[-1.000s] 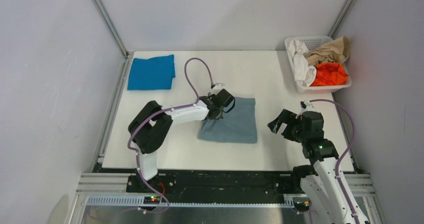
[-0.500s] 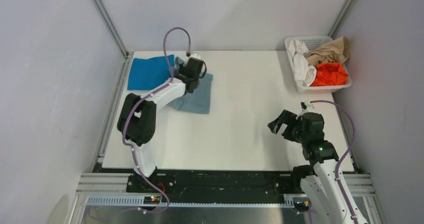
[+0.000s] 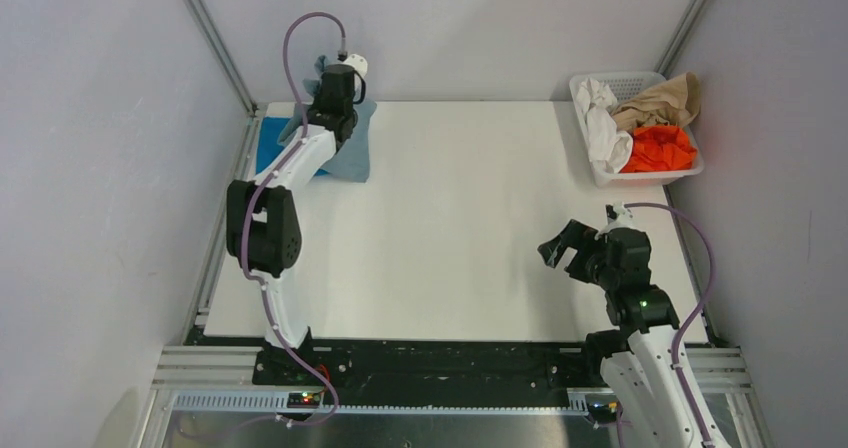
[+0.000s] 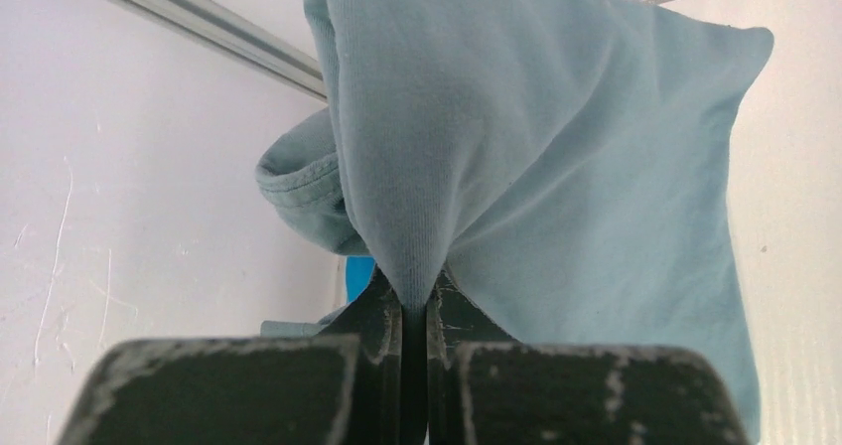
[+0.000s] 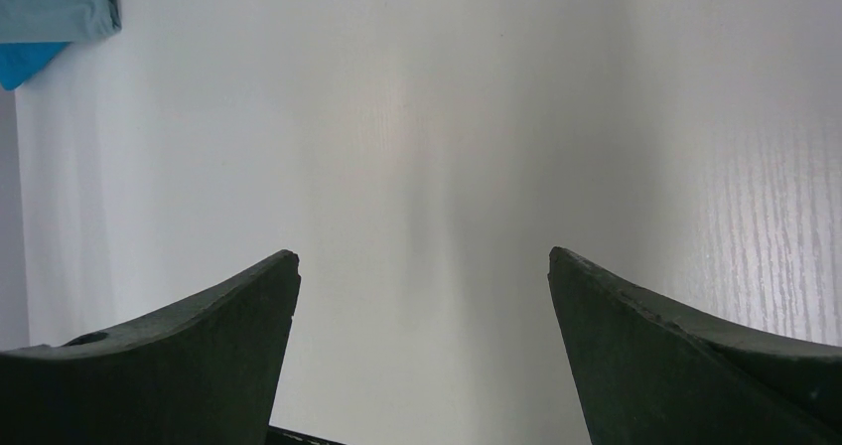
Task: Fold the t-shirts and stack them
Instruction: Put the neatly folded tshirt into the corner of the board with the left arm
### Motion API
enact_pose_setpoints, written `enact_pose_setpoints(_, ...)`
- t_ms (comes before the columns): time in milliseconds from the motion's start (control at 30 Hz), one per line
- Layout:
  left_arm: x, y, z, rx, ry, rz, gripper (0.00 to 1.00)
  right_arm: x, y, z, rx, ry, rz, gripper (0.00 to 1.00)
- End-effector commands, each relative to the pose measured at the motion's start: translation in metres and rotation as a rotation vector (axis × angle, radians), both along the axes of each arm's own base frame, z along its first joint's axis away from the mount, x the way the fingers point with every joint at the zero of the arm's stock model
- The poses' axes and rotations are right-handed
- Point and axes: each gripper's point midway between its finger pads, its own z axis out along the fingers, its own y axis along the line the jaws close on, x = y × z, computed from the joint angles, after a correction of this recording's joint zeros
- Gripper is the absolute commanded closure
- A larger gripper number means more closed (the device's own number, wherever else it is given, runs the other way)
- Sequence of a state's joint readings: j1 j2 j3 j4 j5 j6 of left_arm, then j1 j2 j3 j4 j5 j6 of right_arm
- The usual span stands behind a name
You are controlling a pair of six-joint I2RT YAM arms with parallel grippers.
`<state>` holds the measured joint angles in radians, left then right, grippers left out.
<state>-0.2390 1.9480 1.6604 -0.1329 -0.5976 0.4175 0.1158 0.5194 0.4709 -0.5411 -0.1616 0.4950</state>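
Note:
I should next move my left gripper left in the top view, then down over the blue t-shirt's rail-side part (image 3: pixel 269 140) (image 4: pixel 358 275) to let go, since that part is uncovered.
My left gripper (image 3: pixel 330 108) is shut on a fold of the dusty grey-blue t-shirt (image 3: pixel 352 148), which hangs bunched from it at the table's far left corner. In the left wrist view the cloth (image 4: pixel 556 137) drapes up and away from the shut jaws (image 4: pixel 415 306). The brighter blue t-shirt (image 3: pixel 268 146) lies folded flat under and to the left of it, mostly hidden by the arm and the grey-blue cloth; a sliver (image 4: pixel 357 274) shows beside the fingers. My right gripper (image 3: pixel 562 248) hovers open near the table's right front, with nothing between its fingers (image 5: pixel 422 256).
A white basket (image 3: pixel 645 176) at the back right corner holds white, tan and orange clothes. Metal frame rails run along the table's left and right edges. The right wrist view catches both t-shirts' corners (image 5: pixel 50 8) far off at its top left.
The left arm has carried the grey-blue t-shirt from the middle of the table to the far left corner, over the bright blue one. The right arm has barely moved.

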Motion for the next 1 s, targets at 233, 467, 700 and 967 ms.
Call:
enact_pose_setpoints(233, 0.018, 0.016, 0.091, 0.014, -0.175, -0.071, 1.0, 0.008, -0.013, 0.002, -0.046, -0.035, -0.065, 0.0)
enact_pose_setpoints(467, 0.009, 0.008, 0.119, -0.102, -0.26, -0.097, 1.0, 0.009, -0.016, 0.001, -0.054, -0.031, -0.078, 0.0)
enact_pose_setpoints(700, 0.012, 0.011, 0.13, -0.158, -0.303, -0.072, 1.0, 0.009, -0.017, 0.001, -0.056, -0.033, -0.084, 0.0)
enact_pose_setpoints(967, 0.008, 0.011, 0.144, -0.227, -0.35, -0.061, 1.0, 0.009, -0.018, 0.0, -0.06, -0.029, -0.088, 0.0)
